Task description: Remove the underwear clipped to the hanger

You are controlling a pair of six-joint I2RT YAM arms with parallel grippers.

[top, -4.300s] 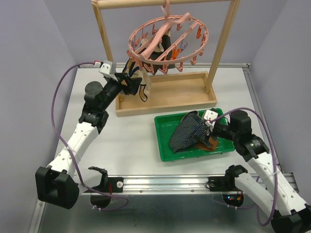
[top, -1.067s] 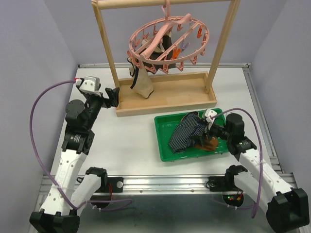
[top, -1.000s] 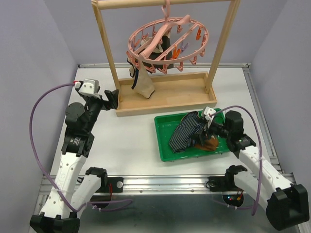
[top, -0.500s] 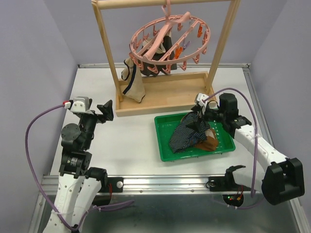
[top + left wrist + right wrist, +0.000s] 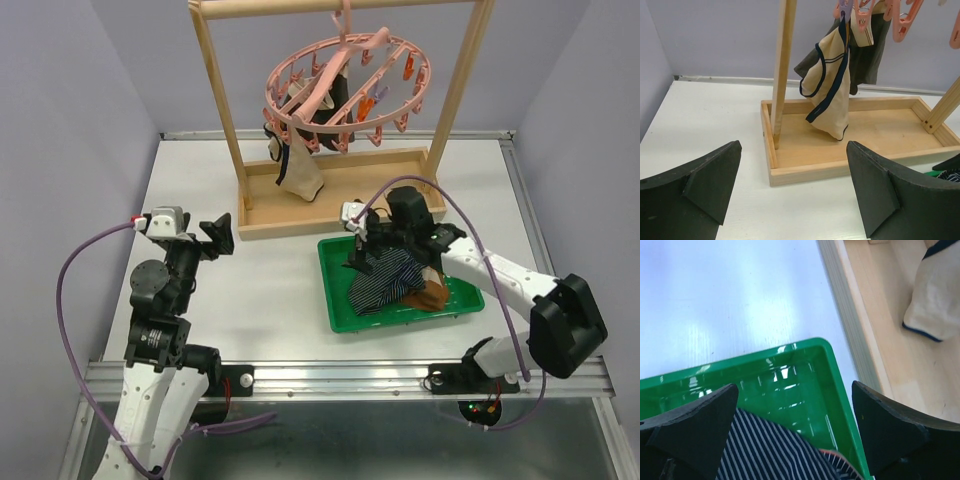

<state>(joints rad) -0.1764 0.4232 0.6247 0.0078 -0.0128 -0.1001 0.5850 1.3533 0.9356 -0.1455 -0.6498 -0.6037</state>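
Note:
The hanging lower part of the beige underwear is outward of my right gripper and to its left in the top view, so I should move my right gripper outward onto it next.
The pink ring hanger (image 5: 345,85) hangs from the wooden frame's top bar. A beige underwear with navy trim (image 5: 297,170) (image 5: 830,95) dangles from its clips, with a dark grey one (image 5: 335,100) (image 5: 870,55) behind it. My left gripper (image 5: 215,238) (image 5: 795,190) is open and empty, high over the table and well short of the beige piece. My right gripper (image 5: 360,250) (image 5: 792,435) is open and empty over the far-left corner of the green tray (image 5: 340,310) (image 5: 835,385). A navy striped underwear (image 5: 385,280) (image 5: 770,450) and a brown one (image 5: 432,297) lie in that tray.
The tall wooden frame stands in a shallow wooden base (image 5: 340,215) (image 5: 850,145) (image 5: 875,315) at the back. Its left post (image 5: 782,65) rises just left of the beige piece. Pink and orange clips (image 5: 900,20) dangle around the ring. Purple-grey walls close the sides.
My right gripper swung left across the tray to its far-left corner. My left gripper pulled back from the wooden base toward the near side. The hanger and the beige piece swayed.

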